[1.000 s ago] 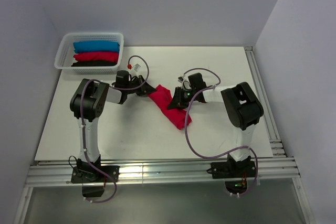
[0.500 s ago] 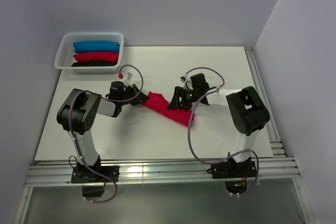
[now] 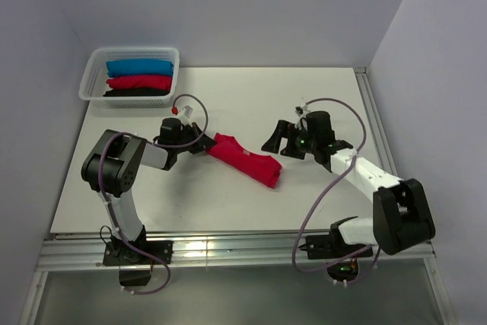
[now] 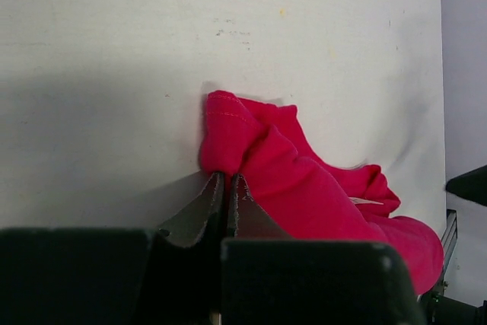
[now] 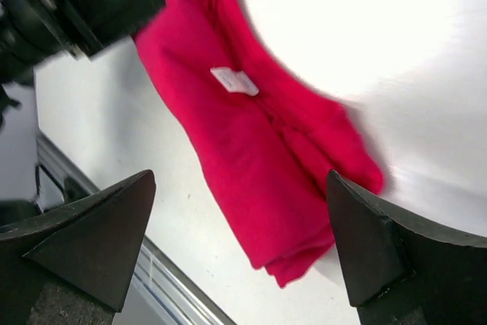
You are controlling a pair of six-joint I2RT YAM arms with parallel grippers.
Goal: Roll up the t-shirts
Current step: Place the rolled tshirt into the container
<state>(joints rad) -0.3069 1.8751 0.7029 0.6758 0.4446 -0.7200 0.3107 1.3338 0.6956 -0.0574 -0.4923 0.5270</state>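
The right gripper moves down and back onto the roll's thick loose end (image 3: 269,174) (image 5: 295,226) next, which lies below and back of it. Only the roll's other end is held.
A crimson-red t-shirt (image 3: 245,160) lies in a loose, elongated bundle mid-table, its small white neck label (image 5: 234,81) facing up. My left gripper (image 3: 205,143) is shut on the shirt's left end, and the fingertips (image 4: 218,185) pinch a fold of the cloth (image 4: 304,188). To the right of the shirt, my right gripper (image 3: 272,137) stands wide open and apart from it. Its fingers (image 5: 99,234) hang above the bundle (image 5: 251,142) and hold nothing. Three more t-shirts lie rolled in a basket: blue (image 3: 139,67), red (image 3: 139,81) and black (image 3: 137,92).
The white mesh basket (image 3: 90,75) stands at the back left corner of the table. A metal rail (image 3: 378,138) runs along the right edge and another (image 3: 228,249) along the front, by the arm bases. Walls close in the back and both sides.
My right gripper has opened, let go of the crimson shirt and drawn back to the right. The left gripper has pulled the shirt's end slightly left and keeps its hold.
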